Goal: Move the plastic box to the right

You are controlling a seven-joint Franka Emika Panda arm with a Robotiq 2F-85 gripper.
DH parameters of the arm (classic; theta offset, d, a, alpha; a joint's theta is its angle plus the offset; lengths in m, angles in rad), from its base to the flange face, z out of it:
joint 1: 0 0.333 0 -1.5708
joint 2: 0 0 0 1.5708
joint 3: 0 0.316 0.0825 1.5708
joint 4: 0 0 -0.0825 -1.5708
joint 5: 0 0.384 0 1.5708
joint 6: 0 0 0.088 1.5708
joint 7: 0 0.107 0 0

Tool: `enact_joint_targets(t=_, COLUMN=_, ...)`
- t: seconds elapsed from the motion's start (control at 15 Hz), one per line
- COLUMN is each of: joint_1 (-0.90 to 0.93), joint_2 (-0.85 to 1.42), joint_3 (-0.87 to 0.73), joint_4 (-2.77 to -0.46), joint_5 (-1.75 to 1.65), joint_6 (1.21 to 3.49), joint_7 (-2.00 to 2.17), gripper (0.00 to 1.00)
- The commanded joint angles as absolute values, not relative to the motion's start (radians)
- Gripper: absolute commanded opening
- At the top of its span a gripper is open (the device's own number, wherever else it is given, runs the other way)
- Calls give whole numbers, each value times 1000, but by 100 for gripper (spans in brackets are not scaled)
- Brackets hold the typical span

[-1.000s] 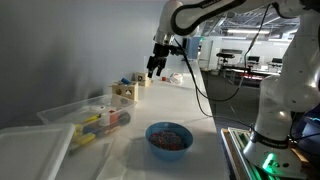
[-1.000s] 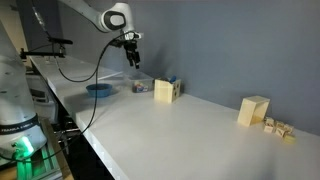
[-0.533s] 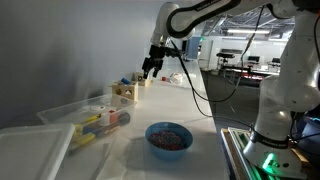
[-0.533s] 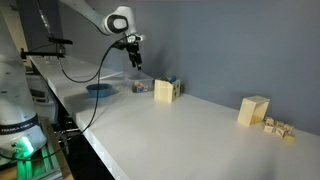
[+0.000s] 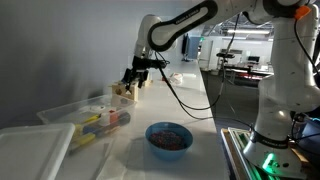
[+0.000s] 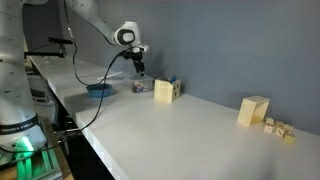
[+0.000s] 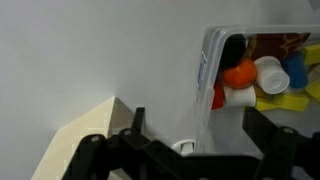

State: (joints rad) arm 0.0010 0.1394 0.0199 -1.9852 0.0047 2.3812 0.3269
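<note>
The box's clear end lies below my open fingers, lined up between them. My gripper should next lower them astride the rim of the box's clear end (image 5: 123, 103) (image 7: 207, 95) and close.
The plastic box (image 5: 88, 118) is a clear shallow tub with yellow, red and blue pieces inside, standing on the white table. It also shows in an exterior view (image 6: 141, 88), partly hidden behind the gripper. My gripper (image 5: 130, 79) hangs low over the box's end nearest the wooden block; it also shows in an exterior view (image 6: 140, 70). In the wrist view the gripper (image 7: 200, 132) is open, its dark fingers (image 7: 137, 120) on either side of the box's clear wall (image 7: 205, 70). Orange, white, blue and yellow pieces (image 7: 240, 74) show inside.
A round blue bowl (image 5: 168, 137) stands near the table's front edge. A flat translucent tray (image 5: 30, 150) lies beside the box. A wooden block (image 5: 125, 92) stands close by the gripper. Larger and small wooden blocks (image 6: 253, 110) stand further along the table.
The arm has swung along the table toward the plastic box and lowered; the gripper now hangs open over the box's wall.
</note>
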Motion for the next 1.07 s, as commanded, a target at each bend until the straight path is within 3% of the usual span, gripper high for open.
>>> enact_joint_targets(t=0.0, joint_1=28, joint_2=262, joint_3=12, joint_4=-1874, joint_5=13, joint_6=2347, joint_7=356, gripper=100)
enact_joint_targets(t=0.27, joint_1=54, joint_2=343, joint_3=5, joint_4=-1825, joint_5=7, joint_6=2362, joint_7=380, gripper=97)
enact_joint_targets(t=0.4, joint_1=65, joint_2=369, joint_3=2, joint_4=-1806, joint_5=9, joint_6=2366, joint_7=392, gripper=72)
enact_joint_targets(t=0.53, joint_1=74, joint_2=385, joint_3=1, joint_4=-1794, joint_5=9, joint_6=2369, joint_7=397, gripper=63)
enact_joint_targets(t=1.0, joint_1=97, joint_2=332, joint_3=-12, joint_4=-1838, joint_5=-1, joint_6=2379, joint_7=438, gripper=13)
